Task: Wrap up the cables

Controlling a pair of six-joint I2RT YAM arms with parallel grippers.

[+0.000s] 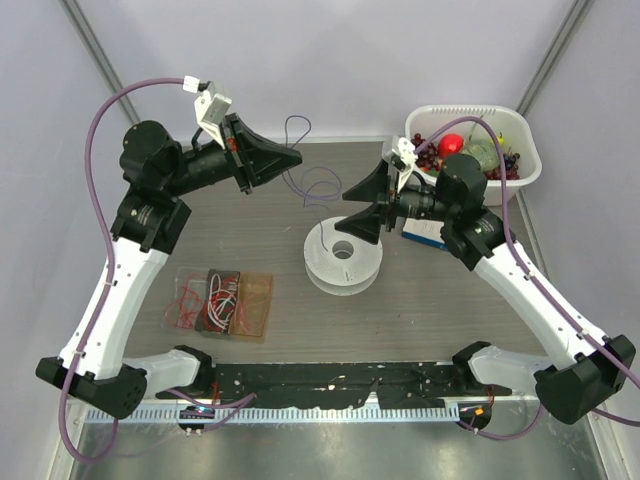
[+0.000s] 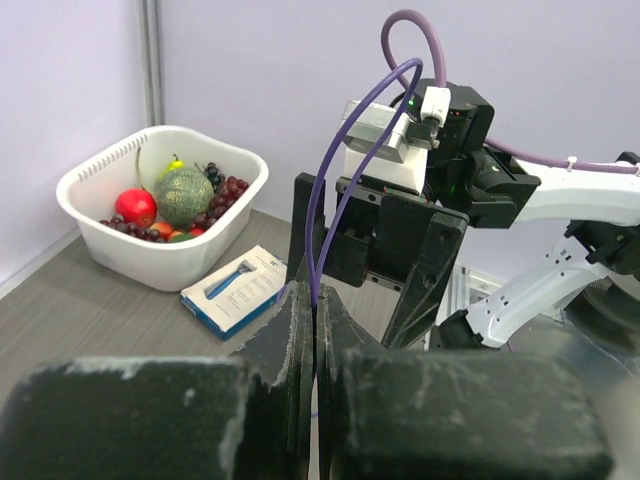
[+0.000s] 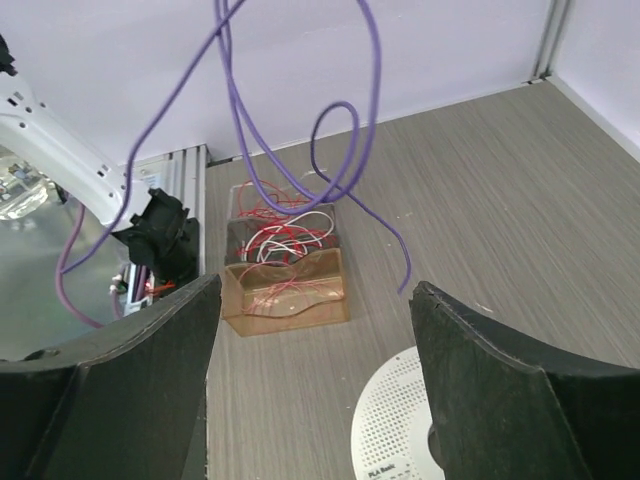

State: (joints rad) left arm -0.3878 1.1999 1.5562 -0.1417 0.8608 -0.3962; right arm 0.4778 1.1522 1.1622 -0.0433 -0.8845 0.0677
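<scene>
My right gripper is open, and the loop dangles ahead of its fingers. Next, it will go to the left in the top view onto the hanging loop of the cable.
A thin purple cable (image 1: 287, 128) loops in the air above the table and runs down toward a round white perforated spool (image 1: 343, 262) at the table's middle. My left gripper (image 1: 297, 157) is raised at the back left of the spool. In the left wrist view it (image 2: 314, 300) is shut on the cable (image 2: 325, 190), which rises from between its pads. My right gripper (image 1: 352, 207) hovers just right of the spool's top, facing the left gripper, open with nothing between its fingers. From the right wrist, the cable (image 3: 338, 104) hangs ahead of the open gripper (image 3: 315, 300), with the spool (image 3: 400, 425) below.
A white basket (image 1: 530, 170) with fruit stands at the back right, with a blue razor box (image 1: 425, 236) in front of it. A clear box of red and white wires (image 1: 225, 300) lies at the front left. An aluminium rail (image 1: 330, 408) runs along the near edge.
</scene>
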